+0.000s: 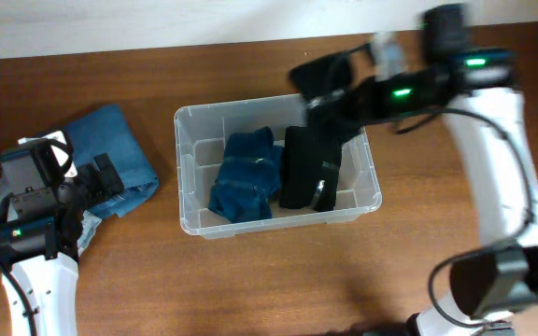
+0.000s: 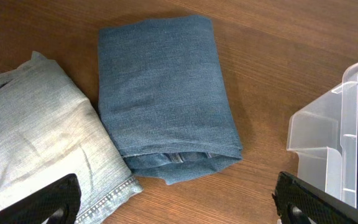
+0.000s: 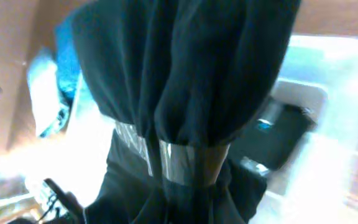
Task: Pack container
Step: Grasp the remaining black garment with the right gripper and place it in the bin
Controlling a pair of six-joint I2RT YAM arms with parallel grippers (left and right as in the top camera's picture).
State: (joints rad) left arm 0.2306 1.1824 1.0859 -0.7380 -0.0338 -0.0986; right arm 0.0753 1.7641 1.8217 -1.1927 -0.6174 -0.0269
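My right gripper should go down across the bin, past the dark blue jeans, to the bin's empty bottom at the end nearer my left gripper.
The clear container stands mid-table; its corner also shows in the left wrist view. Inside it lie folded dark blue jeans and a black garment. My right gripper is over the bin's back right corner, shut on a second black garment, which it holds up above the bin and which fills much of the right wrist view, hiding the fingers. My left gripper is open and empty above the table, just short of folded blue jeans.
Light grey folded jeans lie beside the blue jeans, left of the bin. The blue jeans also show in the overhead view. The wall runs along the table's far edge.
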